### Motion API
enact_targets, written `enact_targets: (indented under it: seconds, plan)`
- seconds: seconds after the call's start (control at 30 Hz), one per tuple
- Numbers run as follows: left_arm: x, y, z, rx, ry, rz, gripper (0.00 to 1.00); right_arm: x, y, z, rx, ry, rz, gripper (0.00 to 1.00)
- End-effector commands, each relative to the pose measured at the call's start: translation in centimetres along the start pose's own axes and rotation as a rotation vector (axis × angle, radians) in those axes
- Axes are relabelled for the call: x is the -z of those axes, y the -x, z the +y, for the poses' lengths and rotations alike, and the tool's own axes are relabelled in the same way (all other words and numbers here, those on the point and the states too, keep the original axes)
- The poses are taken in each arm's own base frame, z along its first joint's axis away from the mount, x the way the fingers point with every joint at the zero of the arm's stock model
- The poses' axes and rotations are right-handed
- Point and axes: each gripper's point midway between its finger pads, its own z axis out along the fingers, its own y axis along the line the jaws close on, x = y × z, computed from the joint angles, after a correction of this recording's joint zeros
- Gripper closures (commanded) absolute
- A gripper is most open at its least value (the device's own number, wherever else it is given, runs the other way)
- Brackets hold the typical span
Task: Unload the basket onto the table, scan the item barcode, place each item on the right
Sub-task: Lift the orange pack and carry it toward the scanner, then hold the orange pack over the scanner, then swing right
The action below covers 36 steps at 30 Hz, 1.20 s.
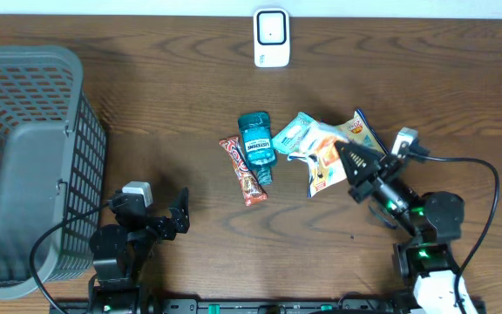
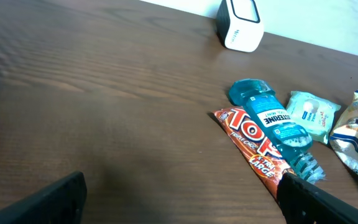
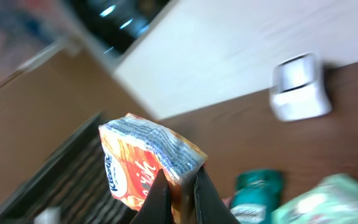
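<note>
My right gripper will next move outward to the scanner, then down onto clear wood, which is to its right in the overhead view, and let go of the packet.
My right gripper is shut on the corner of an orange-and-white snack bag, which it holds tilted above the table. In the overhead view this bag sits at the tip of the right gripper, right of centre. The white barcode scanner stands at the table's far edge, and the right wrist view shows the scanner up and to the right of the bag. My left gripper hovers open and empty over bare wood at the front left, its right finger near a red candy bar.
A blue mouthwash bottle, the red candy bar, a pale green wipes pack and another snack bag lie mid-table. A grey mesh basket fills the left side. Cables trail from both arms.
</note>
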Motion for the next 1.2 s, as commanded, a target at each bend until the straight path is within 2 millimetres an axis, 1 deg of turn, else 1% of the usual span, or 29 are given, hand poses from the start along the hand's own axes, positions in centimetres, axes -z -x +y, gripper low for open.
enact_targets:
  seconds: [0.0, 0.03, 0.13, 0.23, 0.3, 0.37, 0.47, 0.63, 0.83, 1.0, 1.17]
  plan:
    - [-0.2, -1.6, 0.3, 0.024, 0.006, 0.049, 0.02, -1.0, 3.4, -3.2, 0.096, -0.219, -0.168, 0.99]
    - [-0.2, -1.6, 0.3, 0.024, 0.006, 0.049, 0.02, -1.4, 3.6, -3.5, 0.110, -0.241, -0.174, 0.99]
    - [-0.2, -1.6, 0.3, 0.024, 0.006, 0.049, 0.02, -3.5, 4.2, -4.1, 0.156, -0.305, -0.180, 0.99]
    - [-0.2, -1.6, 0.3, 0.024, 0.006, 0.049, 0.02, -6.3, 4.4, -4.6, 0.214, -0.344, -0.158, 0.99]
    - [-0.2, -1.6, 0.3, 0.024, 0.006, 0.049, 0.02, -8.9, 4.2, -5.4, 0.257, -0.368, -0.127, 0.99]
    - [-0.2, -1.6, 0.3, 0.024, 0.006, 0.049, 0.02, -10.6, 4.0, -6.1, 0.295, -0.380, -0.103, 0.99]
    - [-0.2, -1.6, 0.3, 0.024, 0.006, 0.049, 0.02, -13.5, 4.0, -7.9, 0.349, -0.429, -0.084, 0.99]
    - [-0.2, -1.6, 0.3, 0.024, 0.006, 0.049, 0.02, -18.2, 4.2, -11.4, 0.359, -0.511, -0.094, 0.99]
    - [-0.2, -1.6, 0.3, 0.024, 0.006, 0.049, 0.02, -23.9, 4.4, -14.0, 0.359, -0.511, -0.101, 0.99]
    - [-0.2, -1.6, 0.3, 0.024, 0.006, 0.049, 0.02, -28.1, 3.7, -16.0, 0.359, -0.508, -0.094, 0.99]
    - [-0.2, -1.6, 0.3, 0.024, 0.006, 0.049, 0.02, -31.3, 2.4, -17.8, 0.357, -0.512, -0.070, 0.99]
